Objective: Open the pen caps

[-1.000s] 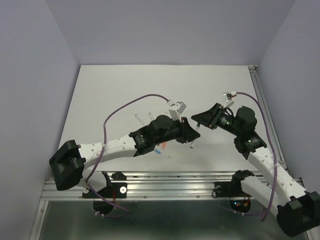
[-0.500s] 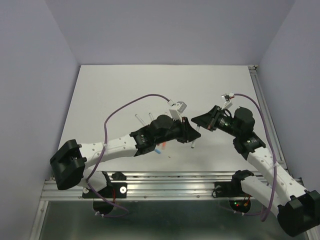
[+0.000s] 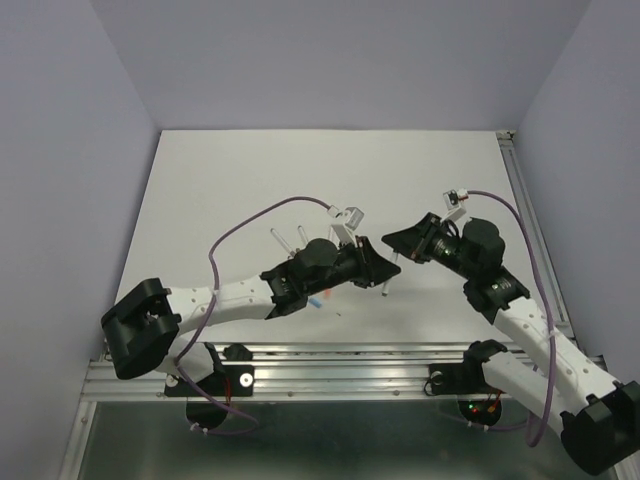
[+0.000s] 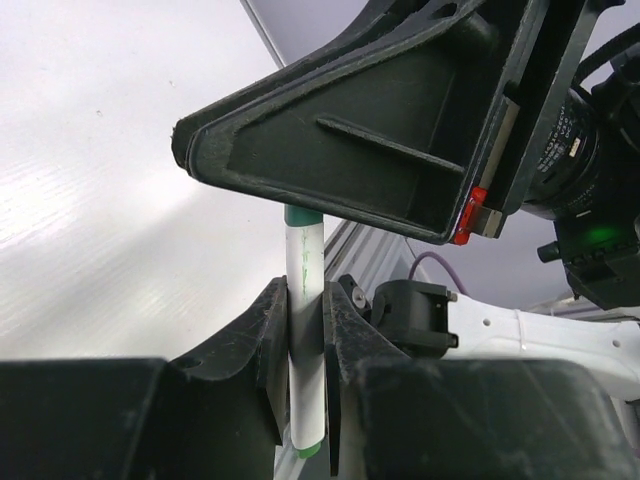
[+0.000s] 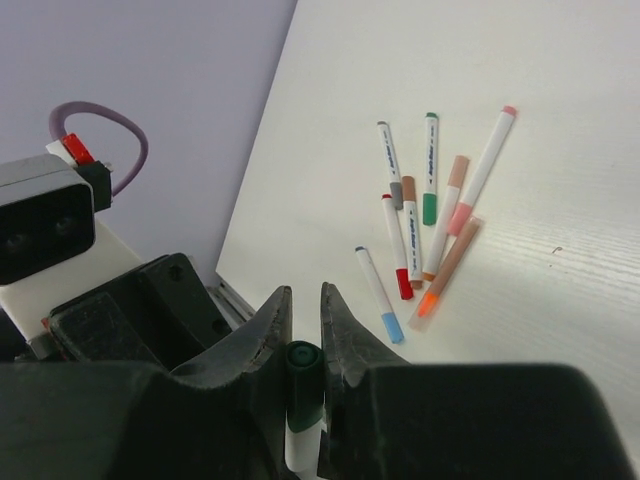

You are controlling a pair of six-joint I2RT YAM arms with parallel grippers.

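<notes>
The cap is on the body of the pen. My right gripper will pull it off next, away from my left gripper, then tilt and go down to bare table, clear of the bunched pens.
My left gripper is shut on a white pen barrel with a green end, held roughly level above the table. My right gripper is shut on that pen's dark green cap, which sits on the barrel's far end. In the top view the two grippers meet over the table's front middle, left and right, with the barrel's near tip showing in front. In the left wrist view the right gripper's body hides almost all of the cap.
Several more capped pens lie in a loose bunch on the white table, with a red cap, a blue cap and a green cap among them. In the top view my left arm covers most of them. The table's front rail is close.
Both wrists have shifted only slightly, the left wrist turning a little. The pen stays gripped between the two grippers, with the cap on the barrel.
</notes>
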